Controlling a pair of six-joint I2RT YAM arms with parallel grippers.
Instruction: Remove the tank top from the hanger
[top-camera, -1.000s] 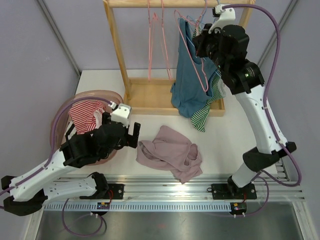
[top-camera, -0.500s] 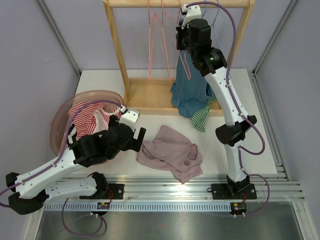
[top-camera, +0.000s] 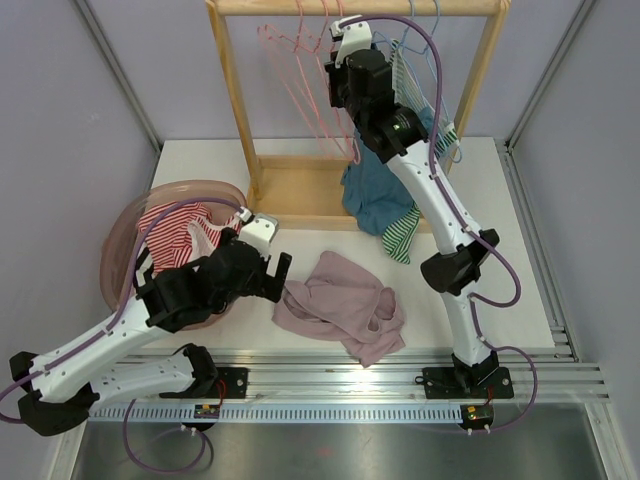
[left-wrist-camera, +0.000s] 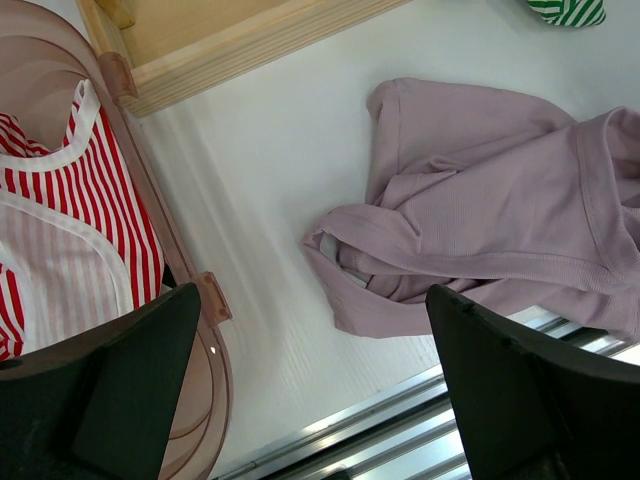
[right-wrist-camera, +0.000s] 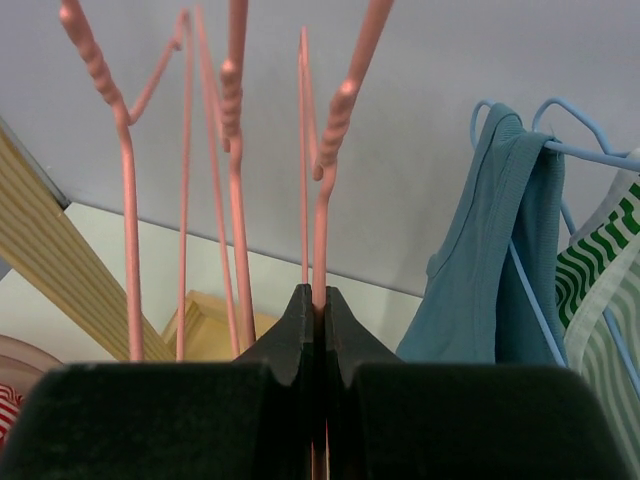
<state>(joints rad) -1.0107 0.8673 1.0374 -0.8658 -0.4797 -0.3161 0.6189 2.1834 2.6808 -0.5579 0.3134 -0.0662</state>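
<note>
My left gripper moves to the right in the top view and down onto the middle of the mauve tank top (top-camera: 346, 302) (left-wrist-camera: 495, 220) next, since it lies free of any hanger.
My right gripper (top-camera: 338, 75) is up at the rack's top rail, shut on the wire of a bare pink hanger (right-wrist-camera: 320, 200); its tips (right-wrist-camera: 318, 300) press together around it. A teal tank top (right-wrist-camera: 490, 270) hangs on a blue hanger (right-wrist-camera: 565, 150) just to its right, and it also shows in the top view (top-camera: 375, 195). A green-striped top (top-camera: 403, 232) hangs beside it. A mauve tank top (top-camera: 340, 305) lies crumpled on the table. My left gripper (left-wrist-camera: 315, 400) is open and empty, high above the table left of the mauve top (left-wrist-camera: 480, 230).
The wooden rack (top-camera: 235, 90) stands at the back with several bare pink hangers (top-camera: 290, 60). A pink basket (top-camera: 115, 250) at the left holds red-striped clothes (left-wrist-camera: 60, 230). A metal rail (top-camera: 360, 375) runs along the near table edge.
My right gripper has moved left along the rack's top rail with the pink hanger in it. The bare pink hangers have swung left. My left gripper has barely moved.
</note>
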